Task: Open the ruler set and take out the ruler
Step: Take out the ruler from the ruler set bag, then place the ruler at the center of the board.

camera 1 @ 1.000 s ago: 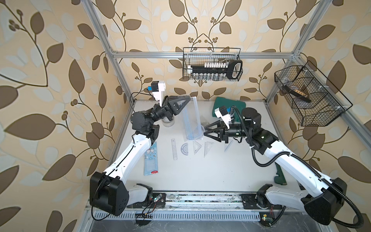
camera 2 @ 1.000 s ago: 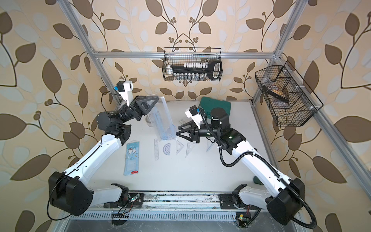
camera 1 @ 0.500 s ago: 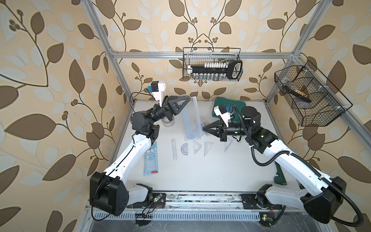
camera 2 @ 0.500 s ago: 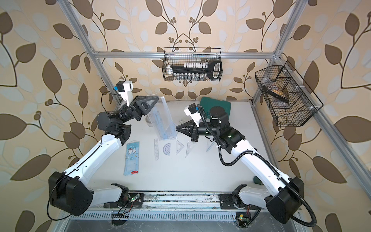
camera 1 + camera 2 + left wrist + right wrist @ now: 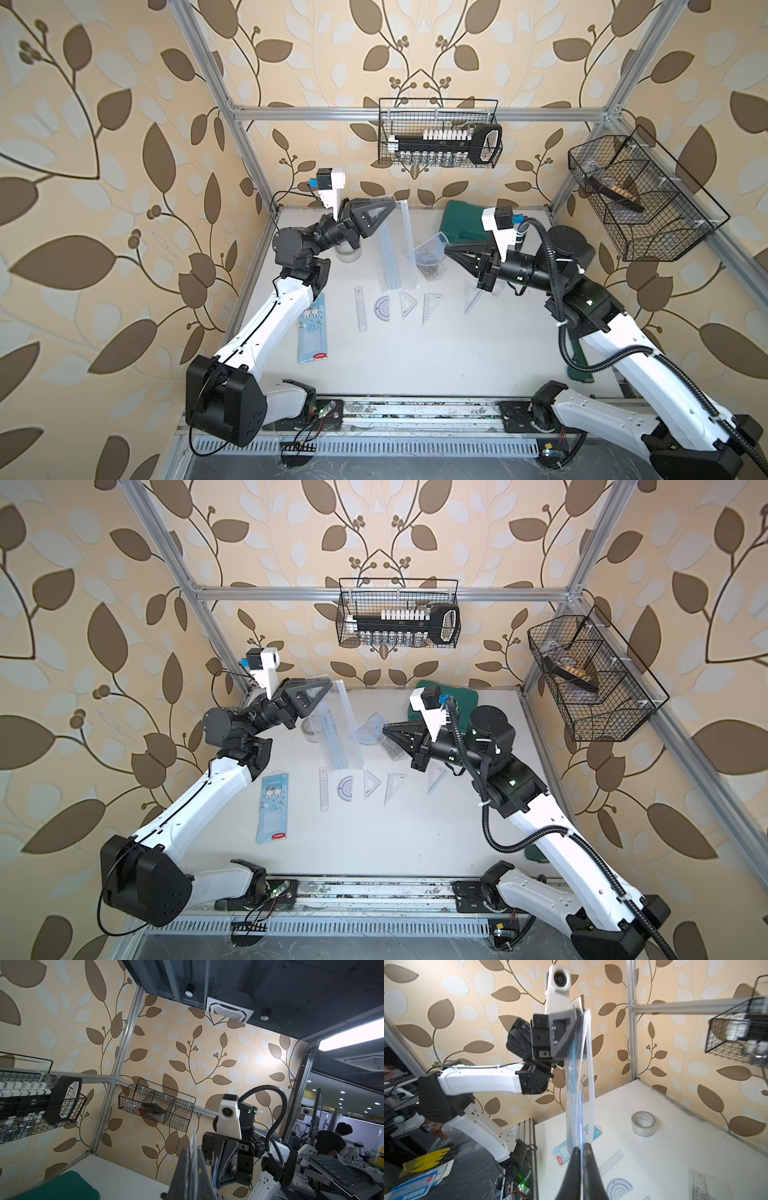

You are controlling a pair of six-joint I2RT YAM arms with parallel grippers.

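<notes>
I need to swing my right gripper to the tabletop below it, past the set squares and away from the pouch [image 5: 397,249]. I should lower the protractor and let go of it clear of them.
The ruler set is a clear plastic pouch [image 5: 397,249] [image 5: 336,729] [image 5: 577,1095] hanging above the table, with a long blue-tinted ruler [image 5: 388,257] inside it. My left gripper [image 5: 395,203] [image 5: 330,683] [image 5: 192,1167] is shut on the pouch's upper edge and holds it up. My right gripper [image 5: 446,249] [image 5: 384,729] [image 5: 582,1147] is shut on a thin clear protractor [image 5: 432,245] [image 5: 370,729] just right of the pouch. In the right wrist view that sheet shows edge-on between the fingers.
Loose on the table lie a ruler [image 5: 361,307], a protractor [image 5: 382,309] and set squares [image 5: 432,307]. A packed blue set [image 5: 313,328] lies at the left. A tape roll [image 5: 345,253] and a green case [image 5: 461,224] sit at the back. Wire baskets [image 5: 440,133] hang on the walls.
My right gripper has shut and drawn a little to the right, away from the pouch, with the protractor in it. The left arm and the pouch have stayed where they were.
</notes>
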